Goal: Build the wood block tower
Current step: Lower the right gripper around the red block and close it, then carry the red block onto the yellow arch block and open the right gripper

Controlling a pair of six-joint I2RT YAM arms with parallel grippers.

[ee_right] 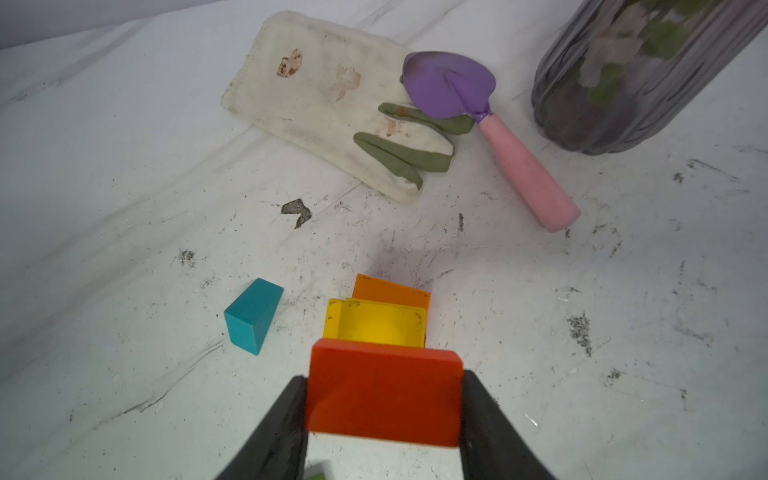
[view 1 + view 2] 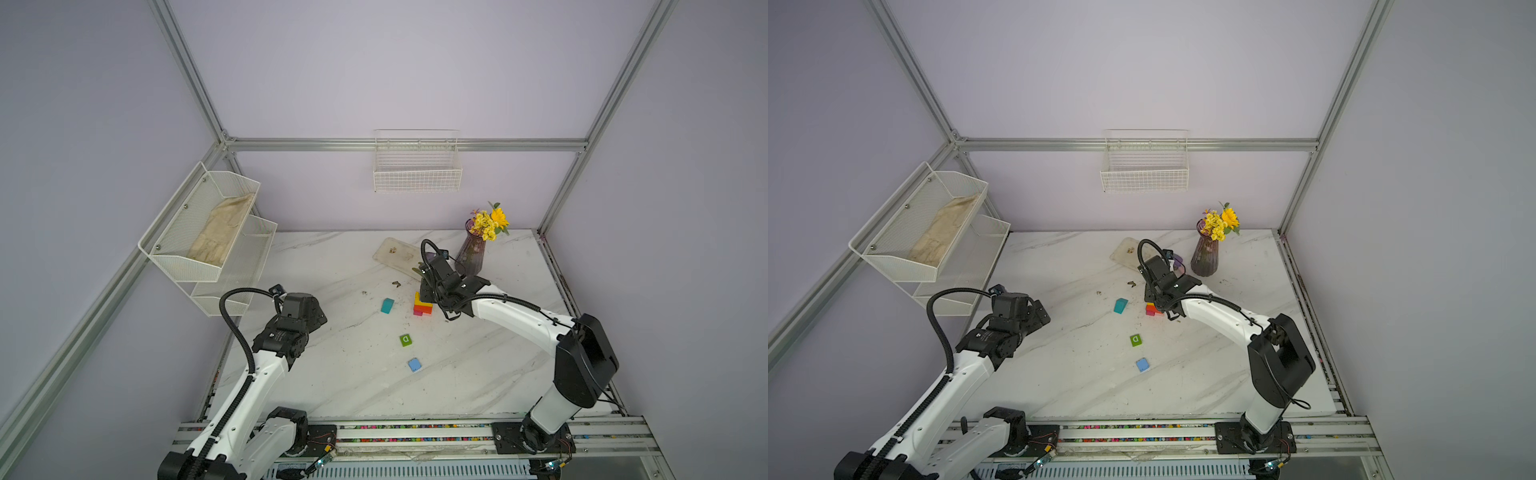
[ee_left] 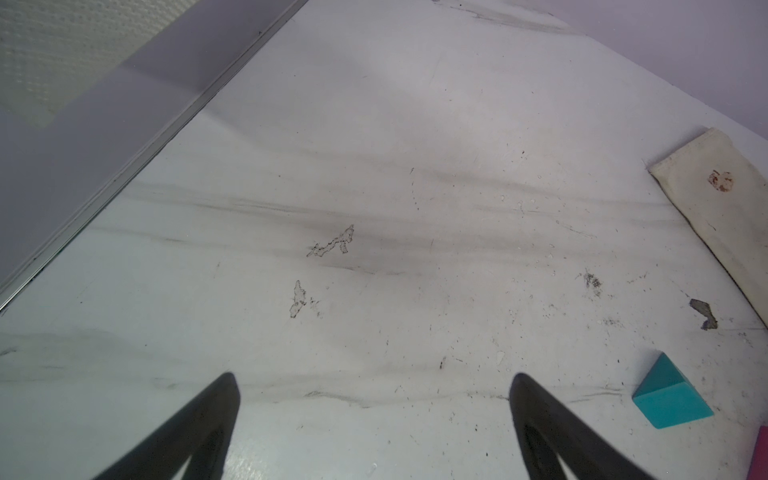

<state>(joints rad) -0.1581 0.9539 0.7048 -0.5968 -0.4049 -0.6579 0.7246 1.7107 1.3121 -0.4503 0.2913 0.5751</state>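
Observation:
The robot's right gripper should lower the red block onto the yellow block's bare top and let go of it there, because that flat top is the top of the tower.
My right gripper is shut on a red block, its short ends pressed between the two fingers. Just beyond it stands the tower, low, with a yellow block on an orange block. In both top views the right wrist hides part of the stack. A teal triangular block lies on its side left of the tower. A green block marked D and a blue block lie nearer the front. My left gripper is open over bare table, with the teal block off to one side.
A stained white glove and a purple trowel with a pink handle lie behind the tower. A purple vase of yellow flowers stands at the back right. A mesh shelf hangs on the left wall and a wire basket on the back wall.

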